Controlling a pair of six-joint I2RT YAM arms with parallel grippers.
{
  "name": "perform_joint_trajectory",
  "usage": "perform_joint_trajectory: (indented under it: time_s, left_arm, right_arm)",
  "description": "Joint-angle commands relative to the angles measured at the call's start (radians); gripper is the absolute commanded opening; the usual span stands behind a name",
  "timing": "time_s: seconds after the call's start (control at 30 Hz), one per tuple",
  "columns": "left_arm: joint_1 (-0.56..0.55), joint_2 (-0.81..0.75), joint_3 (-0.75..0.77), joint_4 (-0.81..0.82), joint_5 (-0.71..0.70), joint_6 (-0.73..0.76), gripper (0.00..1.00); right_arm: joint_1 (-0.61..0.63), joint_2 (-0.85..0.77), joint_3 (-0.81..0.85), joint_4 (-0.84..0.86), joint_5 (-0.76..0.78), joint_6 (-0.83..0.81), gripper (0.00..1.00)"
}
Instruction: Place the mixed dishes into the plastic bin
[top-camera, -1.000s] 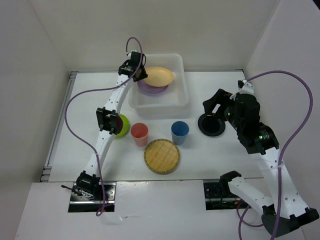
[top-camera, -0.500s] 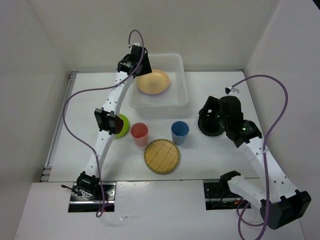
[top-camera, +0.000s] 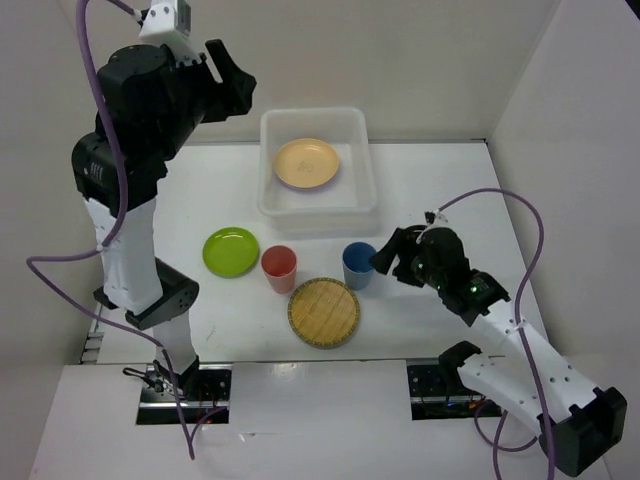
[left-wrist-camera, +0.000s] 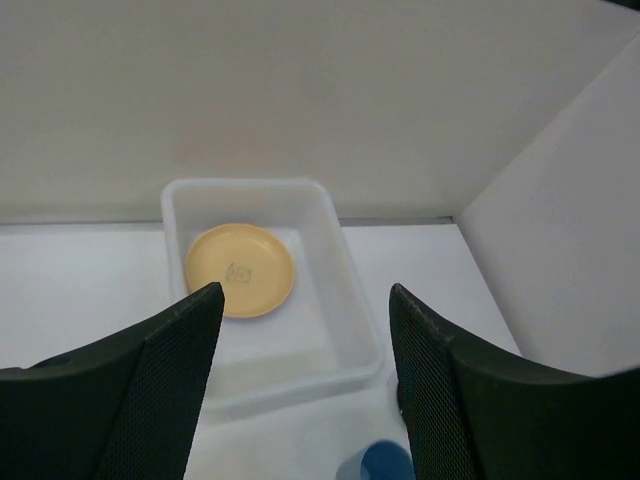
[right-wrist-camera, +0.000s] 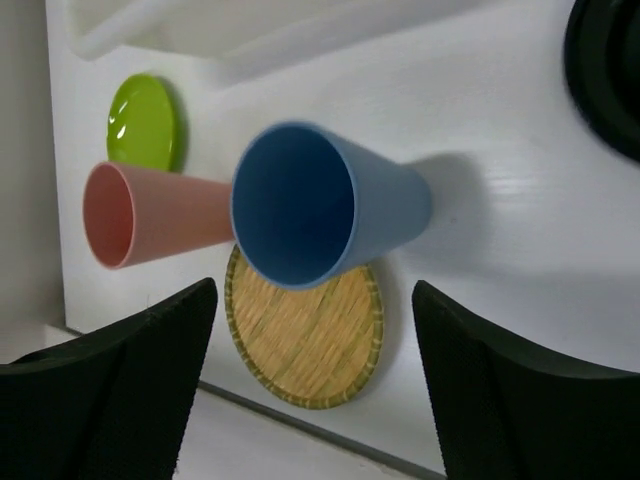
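The cup stands by the far edge of the wicker plate, so the robot's right gripper will next move back and down past the blue cup onto the plate's clear side rim.
The plastic bin stands at the back centre with an orange plate lying flat inside it. My left gripper hangs open and empty, high above the table's left side; its wrist view looks down on the bin and the orange plate. A lime green plate, a coral-red cup, a blue cup and a wicker plate sit in front of the bin. My right gripper is open just right of the blue cup, empty.
A glossy black plate lies right of the blue cup, mostly under my right arm in the top view. White walls close in the table on the left, back and right. The coral cup stands close to the blue one.
My left gripper opened, left the orange plate flat in the bin and rose high to the left. My right gripper moved left from the black plate to beside the blue cup.
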Motion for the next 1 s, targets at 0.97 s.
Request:
perform_joint_trajectory:
  time_s: [0.97]
  left_arm:
    - [-0.074, -0.39, 0.042, 0.066, 0.141, 0.064, 0.73]
  right_arm:
    - [0.435, 0.149, -0.415, 0.403, 0.13, 0.575, 0.75]
